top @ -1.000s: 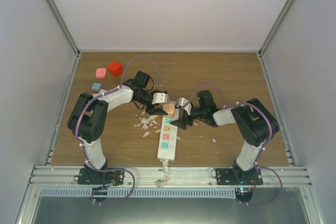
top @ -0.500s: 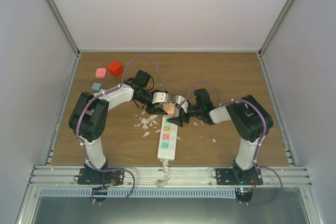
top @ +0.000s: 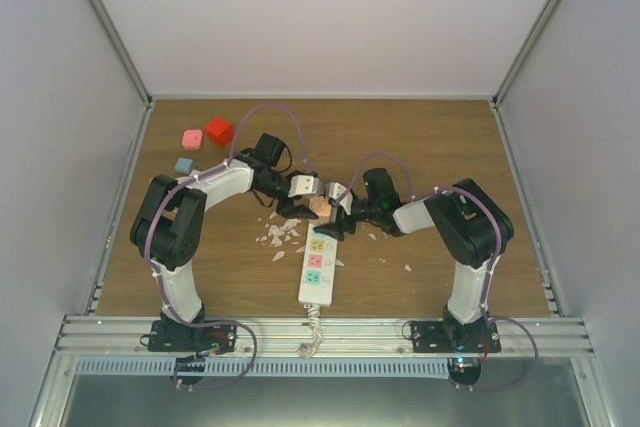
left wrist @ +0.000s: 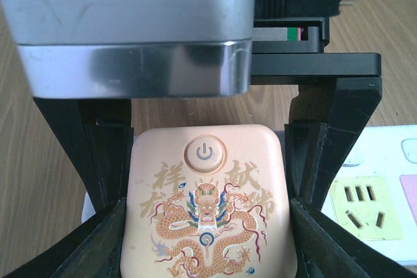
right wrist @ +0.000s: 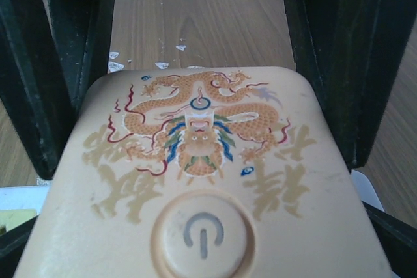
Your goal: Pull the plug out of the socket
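Observation:
I need to lift the plug in my left gripper next and carry it to the left in the top view. Then I need to lower it and let it go on clear tabletop by the red cube.
The plug (top: 322, 207) is a peach square block with a dragon print and a power button, seated at the far end of the socket (top: 317, 269), a white power strip with pastel outlet panels. Its twisted cord (top: 312, 332) runs to the near edge. My left gripper (top: 300, 209) is shut on the plug's two sides; the left wrist view shows the plug (left wrist: 207, 206) between its fingers (left wrist: 107, 161), with a yellow outlet panel of the socket (left wrist: 365, 206) beside it. My right gripper (top: 338, 225) is open, its fingers (right wrist: 52, 96) straddling the plug (right wrist: 202, 174) from the opposite side.
A red cube (top: 219, 131), a pink block (top: 191, 138) and a blue block (top: 184, 165) lie at the far left. White scraps (top: 280, 235) are scattered left of the socket and a few lie to its right (top: 408, 268). Enclosure walls stand on both sides.
My right gripper has moved left and forward to the plug until its fingers straddle it. The left gripper and the plug have stayed in place.

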`<state>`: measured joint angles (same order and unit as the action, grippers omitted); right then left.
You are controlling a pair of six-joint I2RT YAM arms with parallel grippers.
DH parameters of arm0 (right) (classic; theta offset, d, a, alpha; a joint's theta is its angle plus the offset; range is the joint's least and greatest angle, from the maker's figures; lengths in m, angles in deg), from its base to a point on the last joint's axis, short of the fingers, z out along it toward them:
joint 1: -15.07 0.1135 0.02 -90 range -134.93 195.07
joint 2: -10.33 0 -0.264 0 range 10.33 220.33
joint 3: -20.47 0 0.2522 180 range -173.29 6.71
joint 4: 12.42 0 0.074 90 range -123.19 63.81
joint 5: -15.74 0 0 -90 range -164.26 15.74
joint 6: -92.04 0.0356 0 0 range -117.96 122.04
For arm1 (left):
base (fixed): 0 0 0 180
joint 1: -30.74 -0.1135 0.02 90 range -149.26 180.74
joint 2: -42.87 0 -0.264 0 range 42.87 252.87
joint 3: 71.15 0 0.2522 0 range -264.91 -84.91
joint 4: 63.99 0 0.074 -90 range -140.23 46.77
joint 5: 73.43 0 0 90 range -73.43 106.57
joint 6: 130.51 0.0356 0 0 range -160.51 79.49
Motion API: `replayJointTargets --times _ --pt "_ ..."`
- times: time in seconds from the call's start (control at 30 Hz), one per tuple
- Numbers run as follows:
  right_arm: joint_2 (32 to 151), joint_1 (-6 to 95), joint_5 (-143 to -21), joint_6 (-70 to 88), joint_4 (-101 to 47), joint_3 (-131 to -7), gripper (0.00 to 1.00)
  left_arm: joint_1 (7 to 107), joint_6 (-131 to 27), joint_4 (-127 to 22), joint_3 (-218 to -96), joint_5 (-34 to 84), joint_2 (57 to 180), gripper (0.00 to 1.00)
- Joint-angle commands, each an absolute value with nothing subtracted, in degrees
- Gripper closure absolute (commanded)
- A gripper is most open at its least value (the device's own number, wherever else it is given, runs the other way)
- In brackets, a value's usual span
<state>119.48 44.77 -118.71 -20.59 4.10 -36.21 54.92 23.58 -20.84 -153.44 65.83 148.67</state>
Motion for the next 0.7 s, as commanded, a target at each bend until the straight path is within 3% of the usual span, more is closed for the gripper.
replayJointTargets --times 0.0,0.67 --pt "122.40 45.66 -116.14 -21.51 -2.31 -35.77 0.03 54.52 23.99 -17.88 -154.67 74.50 144.68 0.75" --pt "122.83 45.75 -116.01 -21.51 -2.82 -36.14 0.03 52.27 25.20 -18.41 -153.06 75.46 143.58 0.79"
